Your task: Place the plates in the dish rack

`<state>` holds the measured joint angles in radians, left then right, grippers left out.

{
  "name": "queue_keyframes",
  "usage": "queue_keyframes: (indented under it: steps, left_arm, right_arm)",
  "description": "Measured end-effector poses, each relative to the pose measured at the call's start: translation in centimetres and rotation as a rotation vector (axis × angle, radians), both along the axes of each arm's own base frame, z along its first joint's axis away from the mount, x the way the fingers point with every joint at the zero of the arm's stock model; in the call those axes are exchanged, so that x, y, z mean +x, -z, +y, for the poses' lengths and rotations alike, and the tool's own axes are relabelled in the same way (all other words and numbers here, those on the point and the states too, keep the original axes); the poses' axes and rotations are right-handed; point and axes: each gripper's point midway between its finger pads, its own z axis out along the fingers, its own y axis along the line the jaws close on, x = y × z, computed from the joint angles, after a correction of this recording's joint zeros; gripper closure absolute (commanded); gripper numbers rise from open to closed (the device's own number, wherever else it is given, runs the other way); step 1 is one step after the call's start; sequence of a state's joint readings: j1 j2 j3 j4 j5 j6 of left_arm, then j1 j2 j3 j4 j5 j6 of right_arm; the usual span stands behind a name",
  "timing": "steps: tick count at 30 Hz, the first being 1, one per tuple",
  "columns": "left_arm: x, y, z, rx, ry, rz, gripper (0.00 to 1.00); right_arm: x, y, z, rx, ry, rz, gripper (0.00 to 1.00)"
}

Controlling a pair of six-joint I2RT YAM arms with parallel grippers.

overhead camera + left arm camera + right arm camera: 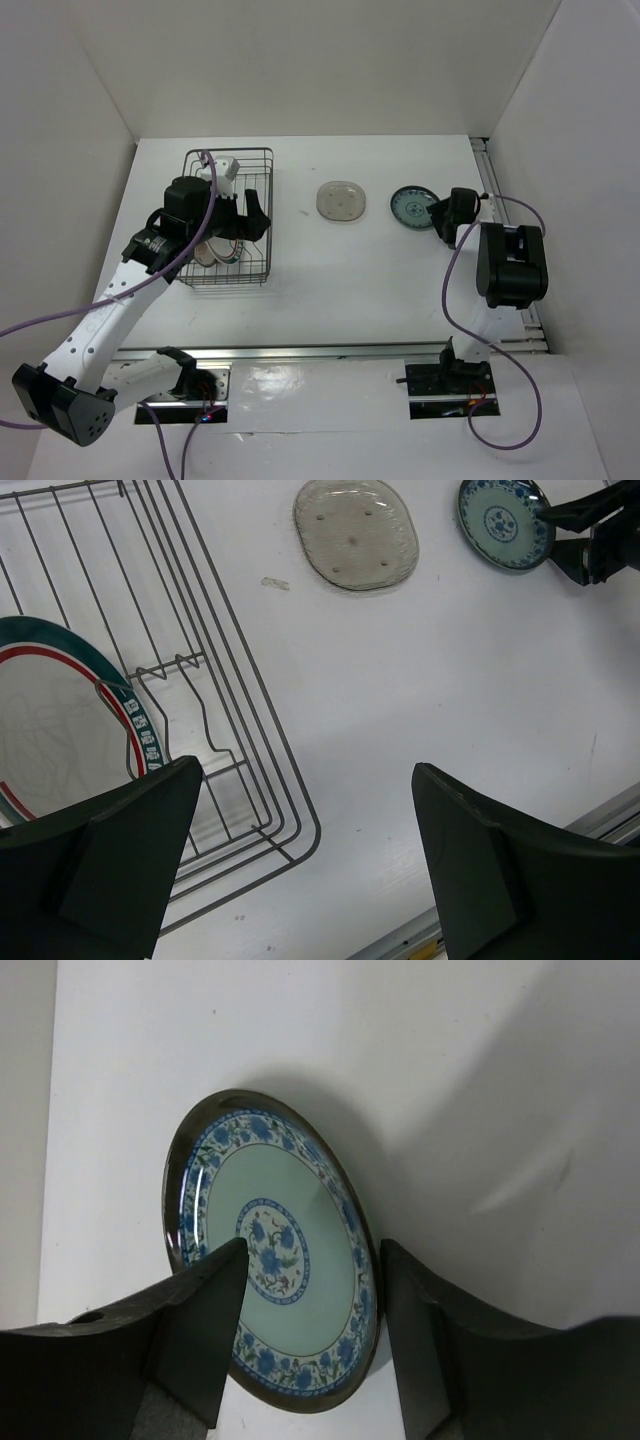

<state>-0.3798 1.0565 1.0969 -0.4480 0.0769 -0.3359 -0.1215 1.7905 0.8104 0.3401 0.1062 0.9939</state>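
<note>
My left gripper shifts past the rack's edge toward the rack-facing rim of the small teal patterned plate next, which my right gripper leaves free.
The small teal patterned plate lies at the back right of the table. My right gripper is open and straddles its near rim, one finger over the plate's face and the other just outside the edge. To its left lies the translucent grey plate. The wire dish rack stands at the back left with the red-and-dark-rimmed plate upright among its prongs. My left gripper hangs wide open and empty above the rack's right side. The arm hides much of the rack's contents from above.
A metal rail runs along the table's near edge, another rail down its right side. White walls enclose the back and both sides. Purple cables loop from both arms. The right arm's black body sits beside the right rail.
</note>
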Motion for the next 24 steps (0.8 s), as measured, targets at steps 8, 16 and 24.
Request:
queue_keyframes:
  steps: [8,16,24]
  left_arm:
    - [0.0,0.0,0.0,0.000,0.000,0.000,0.00]
    - [-0.1,0.3,-0.6,-0.009,0.029,0.015,0.00]
    - [0.4,1.8,-3.3,-0.051,0.159,0.071,0.00]
  right_arm:
    - [0.1,1.5,-0.4,0.021,-0.024,0.047,1.00]
    - [0.1,1.6,0.3,0.080,-0.045,0.004,1.00]
    - [-5.2,-1.2,5.6,0.103,-0.207,-0.175,1.00]
